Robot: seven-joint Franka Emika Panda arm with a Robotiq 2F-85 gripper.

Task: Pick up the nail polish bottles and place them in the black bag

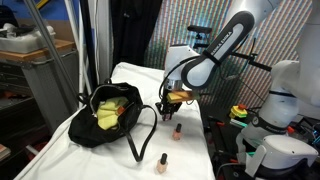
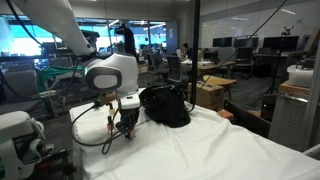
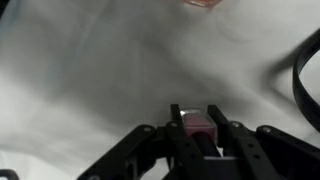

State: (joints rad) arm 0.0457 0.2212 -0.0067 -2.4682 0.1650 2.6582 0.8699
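Observation:
My gripper rises from the cloth next, carries the pink nail polish bottle over the yellow-green inside and releases it, since the black bag's opening gapes wide.
In the wrist view my gripper (image 3: pixel 195 112) is shut on a nail polish bottle (image 3: pixel 198 128) with a reddish-pink body, held just above the white cloth. Another bottle (image 3: pixel 203 4) shows at the top edge of that view. In an exterior view the gripper (image 1: pixel 170 108) hangs low over the table, right of the black bag (image 1: pixel 110 115), whose mouth gapes open on a yellow-green inside. Two more bottles stand on the cloth, one (image 1: pixel 177 131) just below the gripper and one (image 1: pixel 161 163) near the front edge. In an exterior view the bag (image 2: pixel 165 105) lies behind the gripper (image 2: pixel 125 125).
The white-covered table (image 1: pixel 130 75) ends close to the right of the gripper. A black bag strap (image 1: pixel 140 140) loops over the cloth, and the strap (image 3: pixel 305 80) also curves through the wrist view. Robot bases and equipment (image 1: pixel 275 110) stand beside the table.

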